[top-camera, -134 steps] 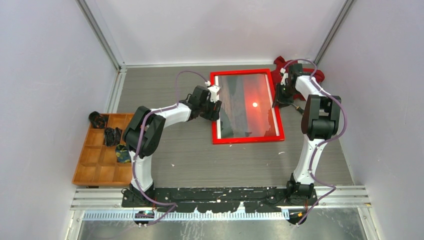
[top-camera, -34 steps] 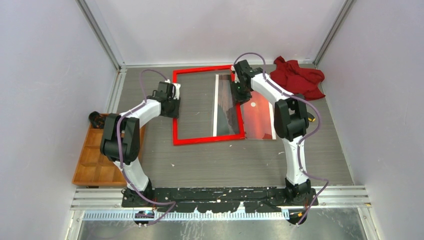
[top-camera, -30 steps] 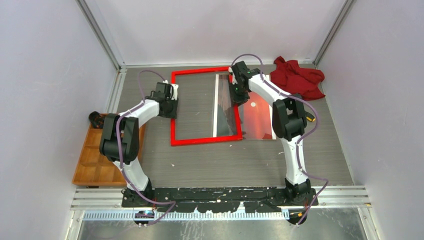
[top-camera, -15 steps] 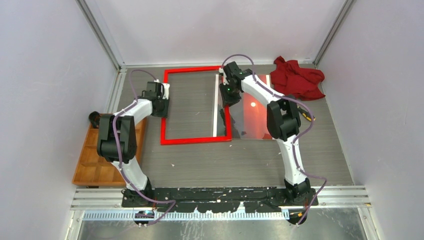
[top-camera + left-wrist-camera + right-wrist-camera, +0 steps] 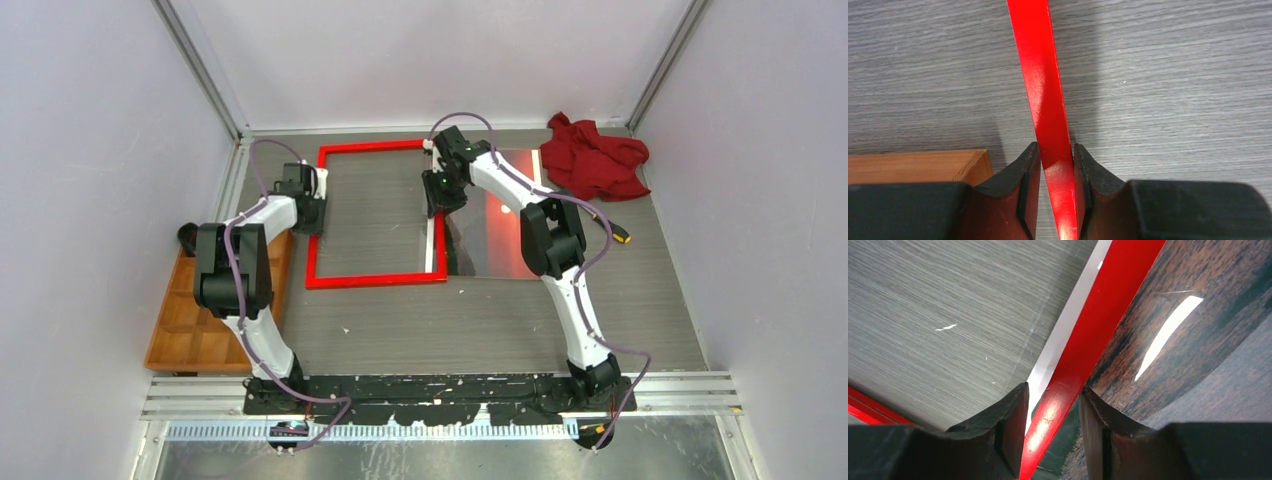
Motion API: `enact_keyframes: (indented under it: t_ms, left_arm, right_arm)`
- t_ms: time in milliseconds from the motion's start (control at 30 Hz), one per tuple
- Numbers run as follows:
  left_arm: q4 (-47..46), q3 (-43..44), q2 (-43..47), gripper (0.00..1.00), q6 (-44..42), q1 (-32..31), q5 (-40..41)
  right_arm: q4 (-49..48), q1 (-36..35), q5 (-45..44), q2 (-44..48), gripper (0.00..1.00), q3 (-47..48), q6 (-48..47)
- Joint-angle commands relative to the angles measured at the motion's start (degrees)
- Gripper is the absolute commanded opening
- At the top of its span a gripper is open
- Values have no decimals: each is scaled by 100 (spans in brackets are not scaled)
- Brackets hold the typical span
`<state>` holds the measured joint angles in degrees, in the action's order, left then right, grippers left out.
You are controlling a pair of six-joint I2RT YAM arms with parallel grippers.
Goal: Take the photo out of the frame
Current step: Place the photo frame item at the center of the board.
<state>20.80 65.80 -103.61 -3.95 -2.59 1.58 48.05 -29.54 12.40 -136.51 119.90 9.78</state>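
Observation:
I should shift the pinched bar toward the tray's corner (image 5: 291, 236) (image 5: 984, 155) with my left gripper before I open that gripper.
The red frame (image 5: 370, 148) lies left of centre, and bare table shows through most of its opening. The sunset photo (image 5: 500, 215) lies flat on the table, its left edge under the frame's right bar. My left gripper (image 5: 312, 205) is shut on the frame's left bar; in the left wrist view the gripper (image 5: 1055, 165) pinches the red bar (image 5: 1040, 75). My right gripper (image 5: 440, 200) is open around the frame's right bar. In the right wrist view that gripper (image 5: 1053, 405) straddles the tilted red bar (image 5: 1118, 295) above the photo (image 5: 1188, 340), with small gaps showing beside the bar.
A red cloth (image 5: 590, 160) is bunched at the back right. A wooden compartment tray (image 5: 205, 310) with dark items sits at the left edge, its corner close to my left gripper (image 5: 918, 165). A small yellow-and-black object (image 5: 620, 238) lies right of the photo.
Both arms have carried the frame leftward. The photo has stayed in place, so it now lies almost wholly outside the frame's opening.

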Motion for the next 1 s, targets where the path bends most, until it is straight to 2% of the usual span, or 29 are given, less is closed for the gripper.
enact_keyframes:
  t_ms: [0,300,533,967]
  left_arm:
    - [-94,288,-32,11,-224,-39,-218]
    - [-134,446,-166,21,-318,92,63]
    - [-213,516,-159,43,-415,133,247]
    - [74,510,161,73,-116,136,-101]
  right_arm:
    - [-525,-260,687,-78,46,470,236]
    - [-555,-400,837,-219,48,613,261]
    - [-543,-475,939,-315,49,752,243]
    - [-448,-525,710,-141,57,459,-134]
